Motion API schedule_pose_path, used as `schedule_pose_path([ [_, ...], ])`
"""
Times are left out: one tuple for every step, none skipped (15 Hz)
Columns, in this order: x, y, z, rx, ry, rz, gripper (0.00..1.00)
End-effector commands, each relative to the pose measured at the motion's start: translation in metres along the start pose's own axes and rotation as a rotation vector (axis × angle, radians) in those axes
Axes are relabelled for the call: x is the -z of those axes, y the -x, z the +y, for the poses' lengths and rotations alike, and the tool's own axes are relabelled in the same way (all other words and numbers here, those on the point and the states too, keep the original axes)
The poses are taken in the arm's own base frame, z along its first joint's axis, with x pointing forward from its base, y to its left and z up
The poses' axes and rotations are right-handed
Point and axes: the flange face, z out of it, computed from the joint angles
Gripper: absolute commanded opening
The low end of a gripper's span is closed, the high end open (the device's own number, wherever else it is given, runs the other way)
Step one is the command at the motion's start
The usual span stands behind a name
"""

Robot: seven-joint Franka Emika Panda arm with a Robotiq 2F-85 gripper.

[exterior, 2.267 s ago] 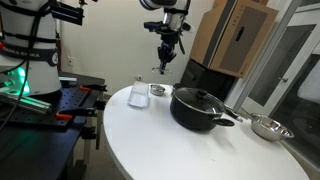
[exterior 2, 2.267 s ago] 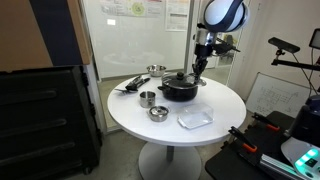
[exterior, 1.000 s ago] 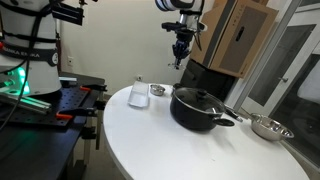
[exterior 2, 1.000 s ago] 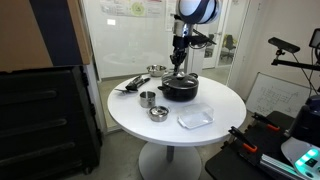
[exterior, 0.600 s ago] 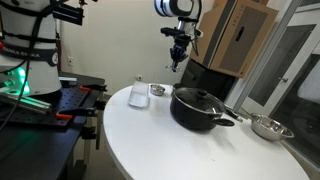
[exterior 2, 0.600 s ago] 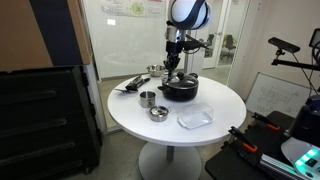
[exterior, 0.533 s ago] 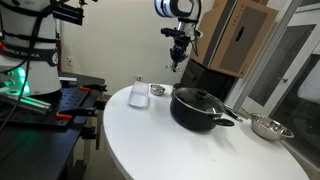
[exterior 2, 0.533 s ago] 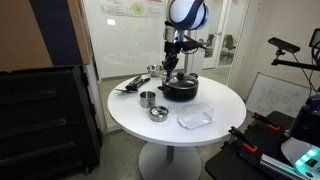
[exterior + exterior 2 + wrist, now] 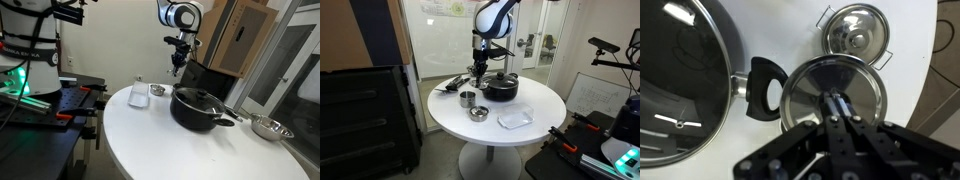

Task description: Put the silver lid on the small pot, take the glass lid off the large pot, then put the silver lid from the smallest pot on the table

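Note:
My gripper lowers the silver lid onto the open top of the small pot below, beside the large black pot, next and releases the knob.
My gripper is shut at the centre of a round silver lid and holds it in the air. In both exterior views it hangs over the back of the round white table. The large black pot with its glass lid on stands beside it and fills the left of the wrist view. A small silver pot with a knobbed silver lid sits just beyond the held lid.
Two small silver vessels and a clear flat thing sit toward the table's front in an exterior view. A silver bowl lies at the table's edge. Dark utensils rest near the rim.
The gripper has swung from near the clear flat thing sideways to a spot beside the large pot and has come lower. The pots have not moved.

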Motion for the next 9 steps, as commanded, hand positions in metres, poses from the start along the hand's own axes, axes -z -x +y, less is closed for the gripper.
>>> schedule_pose_path([
  [-0.022,-0.03,0.001,-0.036,-0.002,-0.021,0.0],
  [-0.027,-0.036,0.001,-0.042,-0.008,-0.021,0.0],
  [-0.031,-0.041,0.0,-0.047,-0.013,-0.023,0.0],
  [-0.035,-0.046,-0.002,-0.052,-0.016,-0.022,0.0],
  [-0.038,-0.051,-0.004,-0.053,-0.02,-0.02,0.0],
  [-0.04,-0.055,-0.006,-0.053,-0.022,-0.018,0.0],
  [-0.043,-0.059,-0.008,-0.055,-0.025,-0.017,0.0],
  [-0.045,-0.063,-0.01,-0.055,-0.025,-0.017,0.0],
  [-0.047,-0.067,-0.012,-0.057,-0.026,-0.017,0.0],
])
